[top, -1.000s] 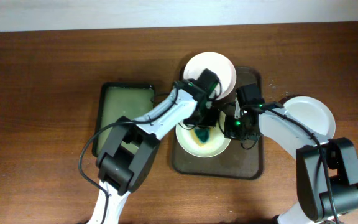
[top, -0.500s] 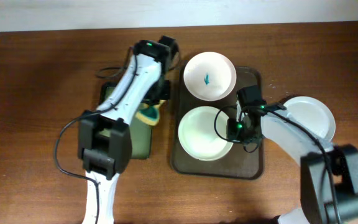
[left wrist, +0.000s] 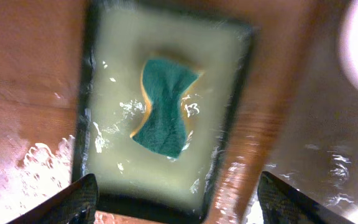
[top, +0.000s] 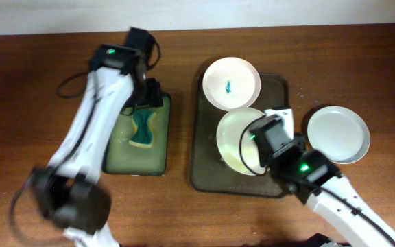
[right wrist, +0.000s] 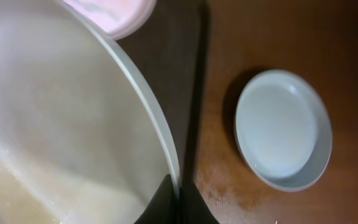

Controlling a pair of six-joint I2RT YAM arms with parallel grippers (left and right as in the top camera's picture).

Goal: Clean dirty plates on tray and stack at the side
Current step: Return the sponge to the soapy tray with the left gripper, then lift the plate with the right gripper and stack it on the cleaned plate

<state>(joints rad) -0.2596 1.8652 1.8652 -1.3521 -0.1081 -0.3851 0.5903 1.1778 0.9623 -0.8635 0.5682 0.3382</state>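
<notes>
I should next carry the cream plate [top: 235, 140] with my right gripper down onto the clean white plate [top: 338, 134], which is to its right in the overhead view, and release it stacked.
A cream plate [top: 235, 140] hangs tilted over the dark tray [top: 204, 182], and my right gripper [top: 267, 134] is shut on its right rim. The right wrist view shows this plate [right wrist: 55, 112] wet, its edge pinched between the jaws of the right gripper [right wrist: 178, 193]. A white plate [top: 232, 84] with a small teal stain lies at the tray's far end. At the side, on the table, rests a clean white plate [top: 338, 134]. My left gripper [left wrist: 179, 196] stands open above the green-and-yellow sponge [left wrist: 165, 107], which lies in the green tray [left wrist: 160, 180].
The green soapy tray sits left of the dark tray, with the sponge [top: 142, 129] near its middle. The left arm reaches over the green tray's far end. Bare brown table surrounds the clean plate [right wrist: 281, 127].
My left arm swung from the cream plate to the green tray with the sponge and let it go there. The right gripper has raised and tilted the cream plate, shifting it right.
</notes>
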